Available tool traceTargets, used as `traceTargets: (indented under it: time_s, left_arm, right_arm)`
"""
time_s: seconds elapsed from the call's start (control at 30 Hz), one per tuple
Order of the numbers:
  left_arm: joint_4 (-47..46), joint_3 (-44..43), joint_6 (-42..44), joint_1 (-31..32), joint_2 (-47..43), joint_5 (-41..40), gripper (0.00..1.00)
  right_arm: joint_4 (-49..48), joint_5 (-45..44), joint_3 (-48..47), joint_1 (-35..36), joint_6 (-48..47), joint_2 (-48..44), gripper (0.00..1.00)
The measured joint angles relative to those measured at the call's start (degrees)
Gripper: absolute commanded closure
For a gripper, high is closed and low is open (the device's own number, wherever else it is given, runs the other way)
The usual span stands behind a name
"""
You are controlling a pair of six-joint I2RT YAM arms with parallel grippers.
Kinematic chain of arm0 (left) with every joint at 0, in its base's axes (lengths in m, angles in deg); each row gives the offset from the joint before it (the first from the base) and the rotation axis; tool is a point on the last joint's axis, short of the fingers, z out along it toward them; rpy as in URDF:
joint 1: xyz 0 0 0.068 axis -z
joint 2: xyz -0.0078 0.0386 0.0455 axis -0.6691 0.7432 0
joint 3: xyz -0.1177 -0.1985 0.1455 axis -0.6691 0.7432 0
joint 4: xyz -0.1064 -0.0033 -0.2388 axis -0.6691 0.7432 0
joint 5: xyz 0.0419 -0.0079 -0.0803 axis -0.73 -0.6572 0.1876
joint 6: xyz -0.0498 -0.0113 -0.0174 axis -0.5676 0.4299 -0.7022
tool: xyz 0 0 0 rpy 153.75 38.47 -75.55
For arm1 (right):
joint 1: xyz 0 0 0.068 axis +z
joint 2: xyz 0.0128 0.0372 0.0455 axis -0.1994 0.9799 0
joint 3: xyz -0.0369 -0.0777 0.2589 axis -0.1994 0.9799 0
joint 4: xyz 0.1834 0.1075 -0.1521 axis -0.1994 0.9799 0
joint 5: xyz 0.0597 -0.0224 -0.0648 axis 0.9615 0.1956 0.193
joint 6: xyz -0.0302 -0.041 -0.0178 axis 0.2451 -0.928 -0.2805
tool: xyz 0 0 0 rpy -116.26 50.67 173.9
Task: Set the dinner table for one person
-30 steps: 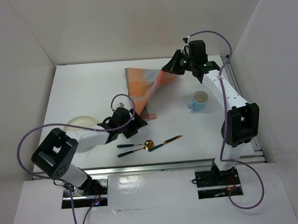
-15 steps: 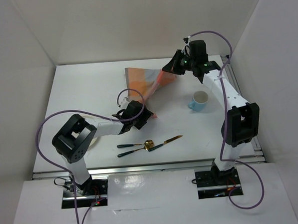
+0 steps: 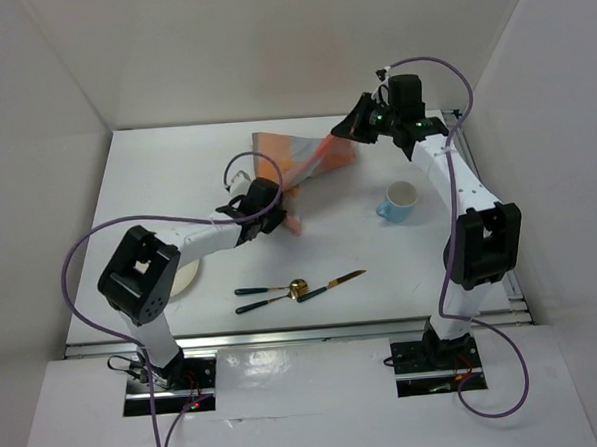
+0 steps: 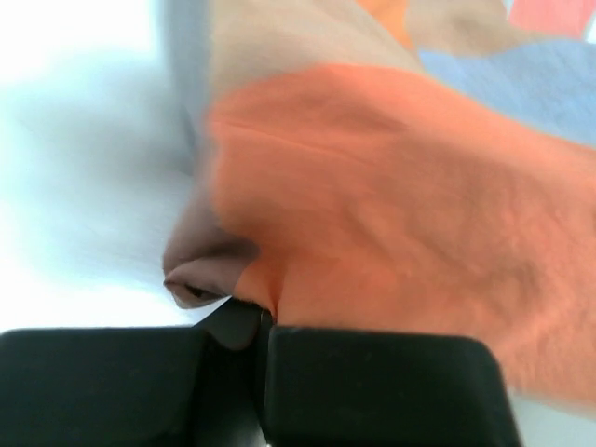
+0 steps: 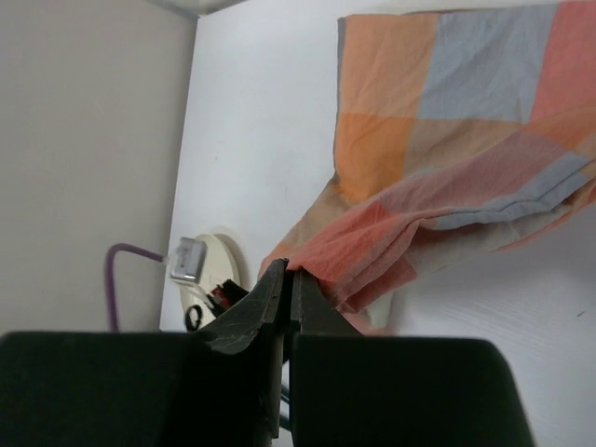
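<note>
The tabletop is bare outward and to the gripper's left in the top view, so I will lift my left gripper, carry the cloth's corner outward, then let it go while still well above the table.
The orange-blue checked cloth is bunched at the back middle of the white dinner table. My left gripper is shut on the cloth's near corner; in the left wrist view the orange fabric is pinched between the pads at my left gripper. My right gripper is shut on the cloth's far right corner and holds it off the table. In the right wrist view the cloth hangs from the closed tips of my right gripper.
A light blue cup stands to the right of the cloth. A cream plate lies at the left, partly under my left arm. Two dark-handled utensils, one with a gold spoon bowl, and a gold knife lie near the front edge.
My left gripper reached the cloth's near corner, shut on it, and drew it back and to the left. The right gripper kept its grip and shifted slightly right.
</note>
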Motion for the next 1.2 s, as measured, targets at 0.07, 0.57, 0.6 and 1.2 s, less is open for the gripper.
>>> traceTargets:
  time_s: [0.07, 0.57, 0.6, 1.2]
  left_arm:
    - [3.32, -1.79, 4.55, -2.32, -1.55, 0.11, 1.0]
    - [24.39, -31.3, 46.66, -26.8, -15.96, 23.43, 1.0]
    - [26.29, -33.44, 48.13, -27.5, -16.33, 24.94, 1.0]
    - [38.84, -64.11, 57.4, -33.48, 2.25, 39.12, 1.0]
  right_arm:
    - [0.13, 0.68, -1.99, -0.9, -0.17, 0.87, 1.0]
    - [0.96, 6.6, -6.14, -3.61, -0.74, -7.69, 1.0]
    - [0.98, 6.67, -6.14, -3.61, -0.74, -9.62, 1.0]
    - [-3.26, 6.16, -16.63, -3.74, -0.74, -3.32, 1.0]
